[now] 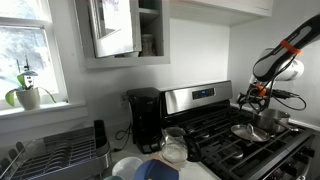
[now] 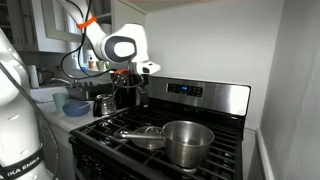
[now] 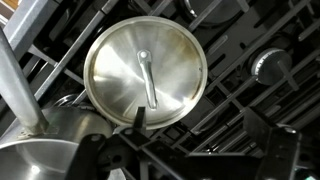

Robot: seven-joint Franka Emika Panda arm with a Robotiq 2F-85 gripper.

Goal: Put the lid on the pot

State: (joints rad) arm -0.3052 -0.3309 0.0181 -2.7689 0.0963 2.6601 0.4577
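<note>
My gripper is open, and the lid's handle sits off the middle between my fingers. My gripper will next go down and shift to the left in the wrist view, onto the handle.
The lid is a round, shiny silver disc with a thin handle at its centre. It lies flat on the black stove grates and shows in both exterior views. The pot is a small steel pot standing open on the grate beside the lid; it also shows in an exterior view and at the lower left of the wrist view. My gripper hangs above the lid, open and empty, clear of it.
A black coffee maker and a clear glass jar stand on the counter beside the stove. A blue bowl and a dish rack sit further along. The stove's raised back panel stands behind the burners.
</note>
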